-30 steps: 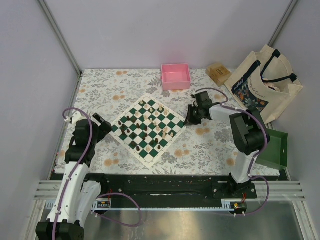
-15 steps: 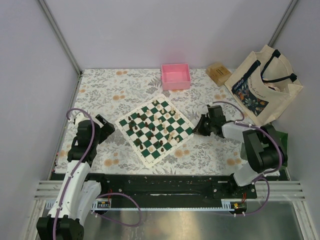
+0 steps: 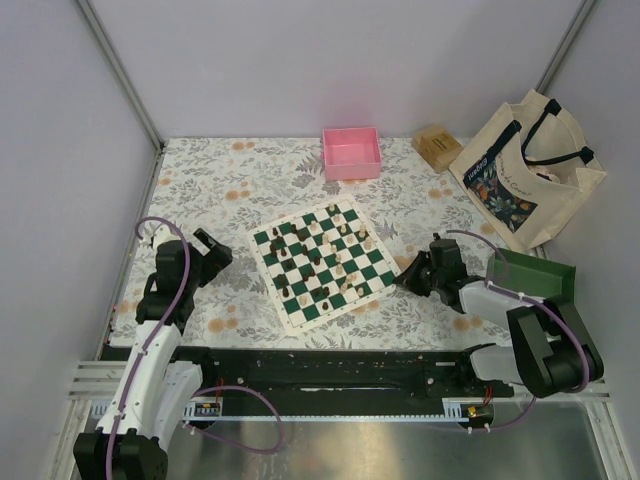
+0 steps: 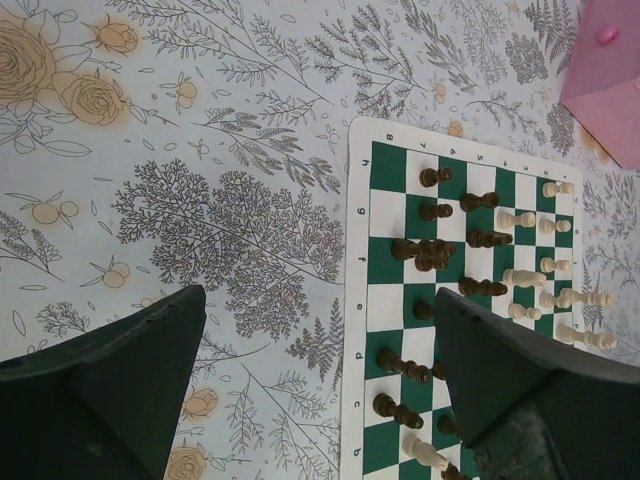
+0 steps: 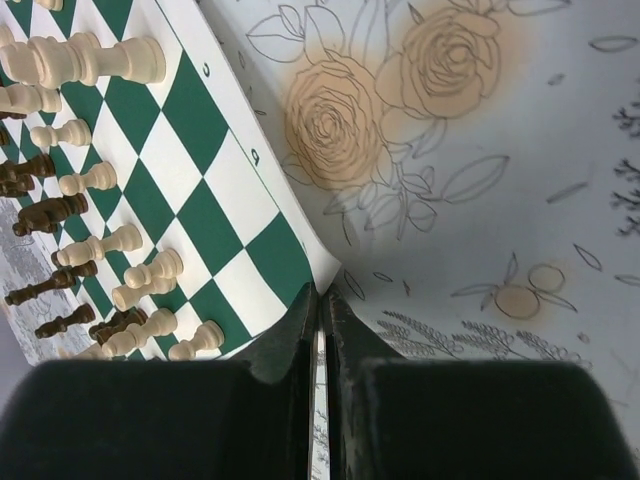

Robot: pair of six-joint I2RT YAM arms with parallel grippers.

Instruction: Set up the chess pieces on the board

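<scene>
My right gripper drags the white corner of the board (image 3: 271, 281) back toward my base next, squaring the skewed board, and opens.
The green-and-white board (image 3: 271, 281) lies skewed on the floral table, with dark pieces (image 3: 290, 250) and cream pieces (image 3: 350, 232) scattered over its squares. My right gripper (image 3: 407, 272) is low at the board's right corner. In the right wrist view the right gripper (image 5: 322, 300) is shut on the board's white corner (image 5: 318, 262), next to cream pieces (image 5: 100, 60) and dark pieces (image 5: 45, 212). My left gripper (image 3: 212, 252) is open and empty left of the board. In the left wrist view the left gripper (image 4: 318, 310) hangs over the board's lettered edge (image 4: 358, 260), near dark pieces (image 4: 430, 248) and cream pieces (image 4: 525, 278).
A pink tray (image 3: 351, 153) stands behind the board and shows in the left wrist view (image 4: 610, 90). A small cardboard box (image 3: 437, 147) and a tote bag (image 3: 525, 170) are at the back right. A green tray (image 3: 535, 275) sits by the right arm.
The right gripper has moved right and nearer with the board's corner in it. The board with its pieces has slid right and turned. The left arm has hardly moved.
</scene>
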